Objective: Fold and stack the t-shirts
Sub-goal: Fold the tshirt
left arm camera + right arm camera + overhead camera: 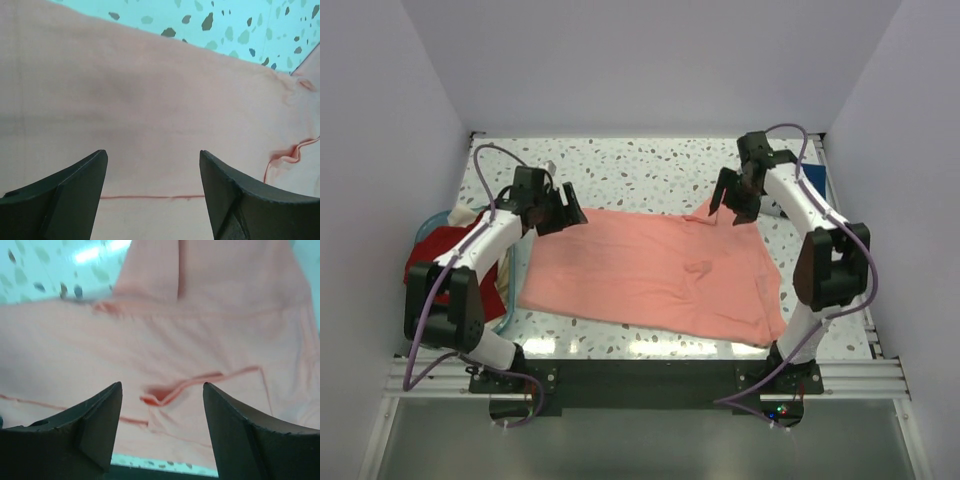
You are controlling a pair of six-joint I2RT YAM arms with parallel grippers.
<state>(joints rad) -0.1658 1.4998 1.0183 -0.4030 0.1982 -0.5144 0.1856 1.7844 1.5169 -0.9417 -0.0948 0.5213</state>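
Observation:
The t-shirt sleeve's edge lies outward of my right gripper and below it, with bare tabletop along it. My right gripper will reach outward next and lower its open fingers onto it.
A salmon-pink t-shirt lies spread flat on the speckled table, with a small pucker near its middle. My left gripper is open and empty, hovering above the shirt's far left corner; its view shows pink cloth and a hem line under the jaws. My right gripper is open and empty above the shirt's far right corner, by a sleeve; its view shows the shirt with a folded ridge. A dark red shirt and cream cloth lie in the basket at left.
A teal plastic basket sits at the table's left edge under my left arm. A blue object lies at the far right behind my right arm. White walls enclose the table on three sides.

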